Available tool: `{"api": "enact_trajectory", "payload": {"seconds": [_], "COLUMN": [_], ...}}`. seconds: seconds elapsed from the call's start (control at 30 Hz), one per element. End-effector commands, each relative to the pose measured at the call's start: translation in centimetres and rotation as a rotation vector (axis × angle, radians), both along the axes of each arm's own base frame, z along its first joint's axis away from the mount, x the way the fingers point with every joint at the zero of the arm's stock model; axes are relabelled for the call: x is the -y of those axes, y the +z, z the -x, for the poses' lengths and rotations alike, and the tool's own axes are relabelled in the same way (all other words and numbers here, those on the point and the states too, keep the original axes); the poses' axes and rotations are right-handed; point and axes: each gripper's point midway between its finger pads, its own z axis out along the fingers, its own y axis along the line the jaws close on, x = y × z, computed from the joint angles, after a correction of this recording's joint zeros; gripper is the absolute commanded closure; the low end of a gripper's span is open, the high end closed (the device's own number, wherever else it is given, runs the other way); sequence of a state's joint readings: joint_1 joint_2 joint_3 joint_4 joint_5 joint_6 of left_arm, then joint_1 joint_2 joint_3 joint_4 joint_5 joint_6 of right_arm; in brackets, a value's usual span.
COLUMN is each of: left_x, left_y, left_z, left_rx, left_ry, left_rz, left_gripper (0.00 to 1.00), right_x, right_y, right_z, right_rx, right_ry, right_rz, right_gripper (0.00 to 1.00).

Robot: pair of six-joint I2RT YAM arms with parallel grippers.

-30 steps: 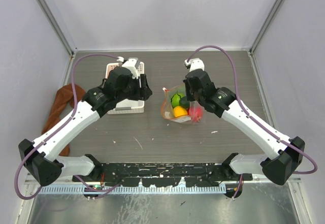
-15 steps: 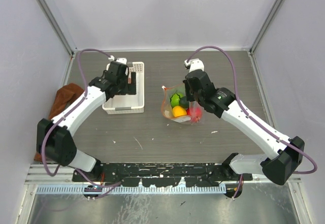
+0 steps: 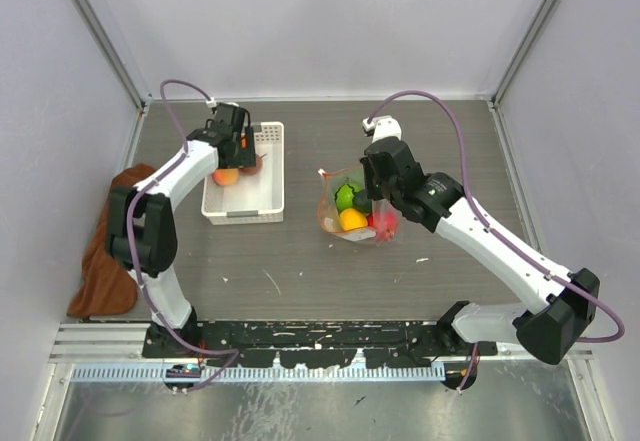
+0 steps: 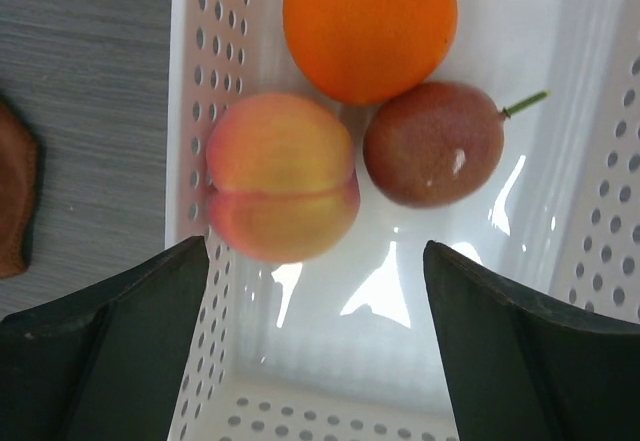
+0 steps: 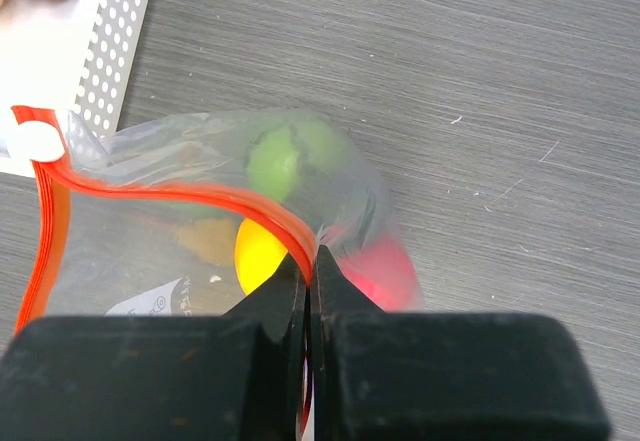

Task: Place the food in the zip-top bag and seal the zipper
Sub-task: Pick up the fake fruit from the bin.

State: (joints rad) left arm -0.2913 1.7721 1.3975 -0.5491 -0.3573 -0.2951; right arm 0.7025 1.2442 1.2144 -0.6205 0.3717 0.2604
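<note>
The left gripper lowers its open fingers around the sides of the peach point(image 3: 226, 177) point(image 4: 283, 177) below next, one along the basket's perforated side it lies against, and closes.
The clear zip-top bag point(image 3: 352, 206) lies at the table's middle, its mouth open, holding green point(image 5: 285, 156), yellow point(image 5: 260, 251) and magenta-red point(image 5: 385, 271) pieces. My right gripper point(image 5: 310, 261) is shut on the bag's red-orange zipper strip point(image 5: 170, 196) and holds the mouth edge up. An orange point(image 4: 368, 23), a peach-pink fruit point(image 4: 280, 176) and a brownish-maroon fruit point(image 4: 433, 144) lie in the white basket point(image 3: 243, 173). My left gripper point(image 4: 315, 291) is open and empty, just above the basket, the peach right in front of it.
A brown cloth point(image 3: 110, 231) hangs at the table's left edge beside the basket. The basket's perforated wall point(image 4: 205, 111) runs along my left finger. Grey walls enclose the table at the back and sides.
My left arm has swung left and back, from over the basket's right side to above the fruits at its far left. The right gripper and the bag have stayed still.
</note>
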Motion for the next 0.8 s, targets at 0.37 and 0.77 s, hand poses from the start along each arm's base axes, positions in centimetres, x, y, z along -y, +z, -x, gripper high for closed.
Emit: {"api": "enact_trajectory", "payload": {"seconds": [0.37,0.77], "left_x": [-1.0,1.2], "left_y": [-2.8,-5.1], "left_z": [-4.4,-2.3], "left_rx": [-0.021,-0.105], "left_ry": [0.022,-0.032], "left_rz": [-0.053,0.072], "left_gripper": [0.12,0.07], "right_x": [-1.0,-1.1], "right_y": [0.7,0.7], "right_z": [-1.2,-1.0], "right_rx": [0.035,0.031], "right_ry": [0.014,0.019], "right_rz": [-0.032,-0.041], "right_gripper": [0.94,0.94]}}
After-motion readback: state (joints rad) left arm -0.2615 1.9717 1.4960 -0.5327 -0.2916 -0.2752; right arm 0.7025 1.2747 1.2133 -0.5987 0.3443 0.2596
